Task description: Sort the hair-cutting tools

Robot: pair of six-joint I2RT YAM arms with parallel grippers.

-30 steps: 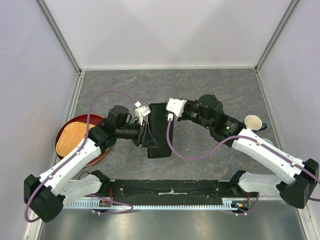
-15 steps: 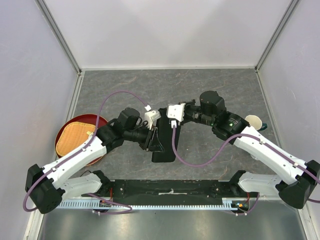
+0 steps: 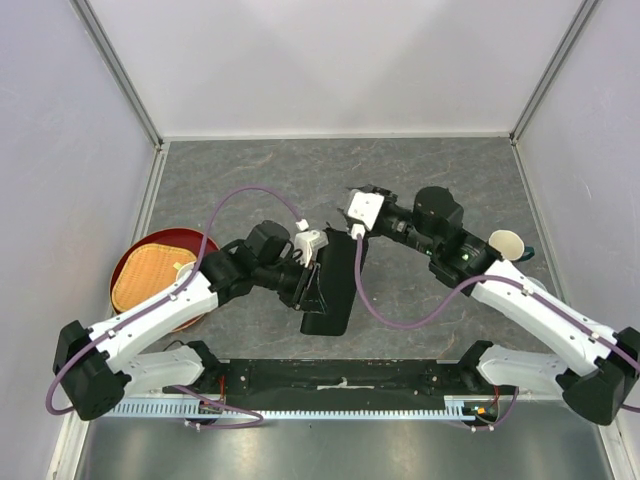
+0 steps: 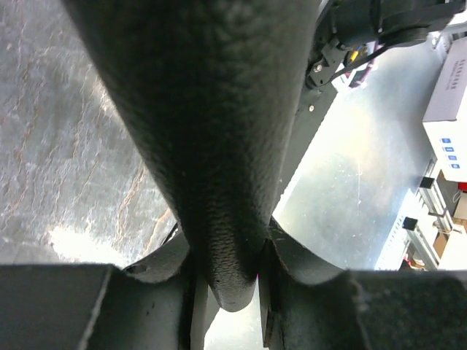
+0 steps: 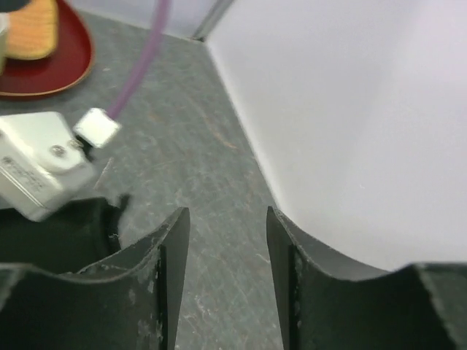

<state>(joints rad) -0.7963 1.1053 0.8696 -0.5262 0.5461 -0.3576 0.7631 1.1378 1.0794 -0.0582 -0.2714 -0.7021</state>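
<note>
I next need to move my left gripper's tilted case outward and down, level it and release it on the table's middle.
No scissors or combs show in any view; the hair-cutting tools are hidden. A flat black folding case [image 3: 335, 290] lies tilted at the table's middle. My left gripper [image 3: 308, 272] is shut on its left edge. In the left wrist view the textured black case [image 4: 211, 131] fills the frame, and the left gripper [image 4: 228, 270] pinches it between both fingers. My right gripper [image 3: 358, 195] hangs just beyond the case's far end, apart from it. In the right wrist view the right gripper [image 5: 228, 240] is open, with only grey table between its fingers.
A red round tray [image 3: 195, 243] holding a woven yellow mat sits at the left; it also shows in the right wrist view as the red tray [image 5: 69, 69]. A pale yellow cup [image 3: 508, 243] stands at the right behind the right arm. White walls close in the grey table.
My right gripper has opened, let go of the case's far end and drawn back. My left arm has swung the case to the right and nearer.
</note>
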